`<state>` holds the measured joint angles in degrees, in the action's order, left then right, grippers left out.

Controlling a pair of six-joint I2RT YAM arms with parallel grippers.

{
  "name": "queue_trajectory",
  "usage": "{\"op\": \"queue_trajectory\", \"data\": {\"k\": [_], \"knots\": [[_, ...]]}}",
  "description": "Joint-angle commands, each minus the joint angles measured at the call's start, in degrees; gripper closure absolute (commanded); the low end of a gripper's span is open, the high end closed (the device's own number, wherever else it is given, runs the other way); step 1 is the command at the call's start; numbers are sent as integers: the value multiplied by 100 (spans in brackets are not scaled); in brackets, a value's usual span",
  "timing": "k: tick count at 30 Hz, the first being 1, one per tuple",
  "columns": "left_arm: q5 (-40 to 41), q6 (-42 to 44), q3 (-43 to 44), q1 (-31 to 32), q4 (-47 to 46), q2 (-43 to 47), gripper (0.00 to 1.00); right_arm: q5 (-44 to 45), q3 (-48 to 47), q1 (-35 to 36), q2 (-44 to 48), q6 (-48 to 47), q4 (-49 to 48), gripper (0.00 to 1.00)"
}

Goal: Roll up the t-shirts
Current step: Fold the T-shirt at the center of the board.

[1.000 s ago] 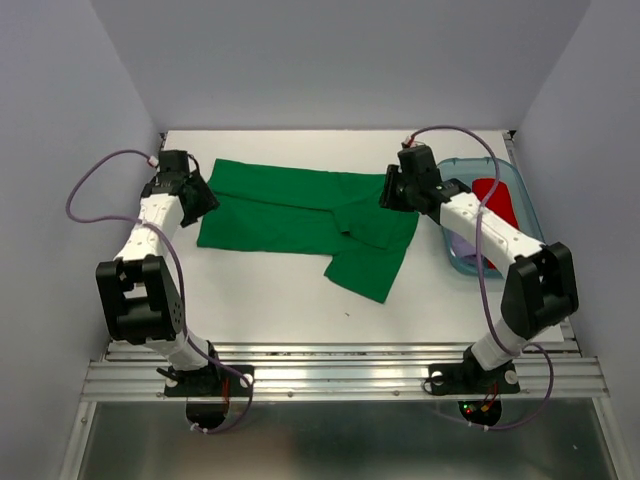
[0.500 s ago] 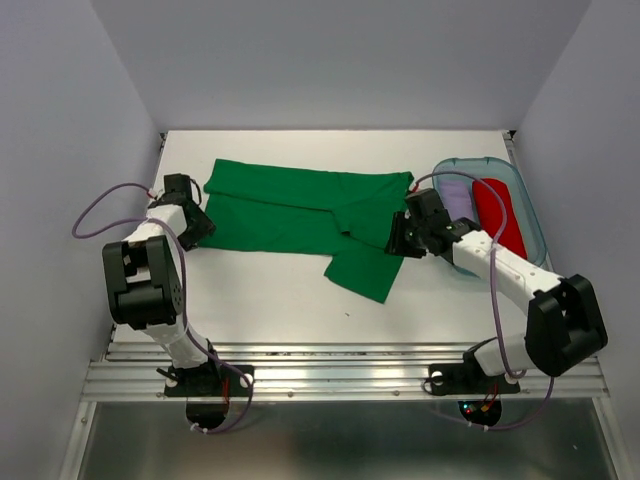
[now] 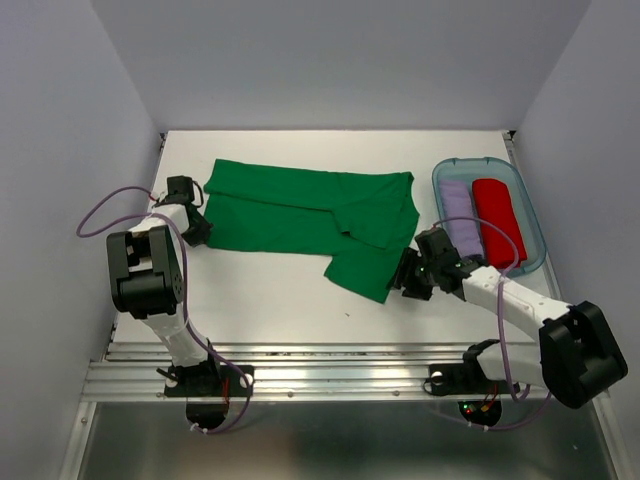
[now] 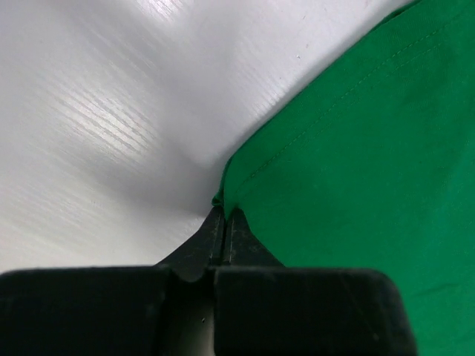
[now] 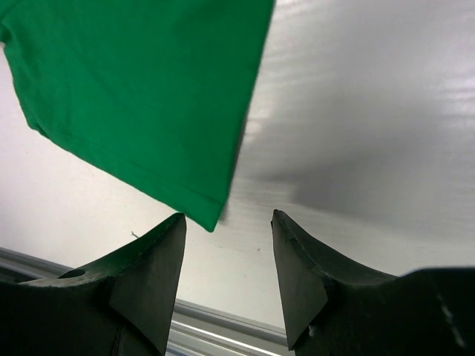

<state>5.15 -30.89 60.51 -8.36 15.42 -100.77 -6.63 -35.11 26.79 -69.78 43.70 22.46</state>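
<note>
Next, my right gripper moves down to the left in the top view onto the t-shirt's front flap corner, still just beyond its open fingers, and closes.
A bright green t-shirt (image 3: 300, 212) lies spread flat across the white table, one flap reaching toward the front (image 3: 362, 270). My left gripper (image 3: 198, 232) sits at the shirt's left lower corner, its jaws shut on the fabric's corner tip (image 4: 220, 200). My right gripper (image 3: 402, 283) hovers low by the front flap's right corner. Its black fingers (image 5: 159, 256) stand open, with the tip of the green corner (image 5: 211, 215) just beyond them.
A clear blue bin (image 3: 525, 205) stands at the right, holding a lavender fabric roll (image 3: 459, 211) and a red fabric roll (image 3: 497, 215). Grey walls close in the table on three sides. A metal rail (image 3: 340, 375) runs along the near edge.
The left gripper has closed on the shirt's left corner. The right arm has swung from the shirt's far right edge down to the front flap's corner, its jaws wider.
</note>
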Motion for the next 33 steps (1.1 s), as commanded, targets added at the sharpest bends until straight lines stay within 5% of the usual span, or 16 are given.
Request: {"op": "queue_trajectory", "data": {"k": [1,16,19,21,33], "knots": [[30,-13,31,10,172,-31,100,-462,286,152,184,806,-699,44],[-137,75,-31,19,189,312,100,-471,778,450,-528,1430,-1560,58],[-154,84,-22,19,198,312,100,-357,822,450,-537,1483,-1683,74],[-189,101,-4,19,198,330,100,-111,761,450,-484,1483,-1570,99],[-392,242,733,19,602,523,100,1321,-872,450,342,799,-207,99]]}}
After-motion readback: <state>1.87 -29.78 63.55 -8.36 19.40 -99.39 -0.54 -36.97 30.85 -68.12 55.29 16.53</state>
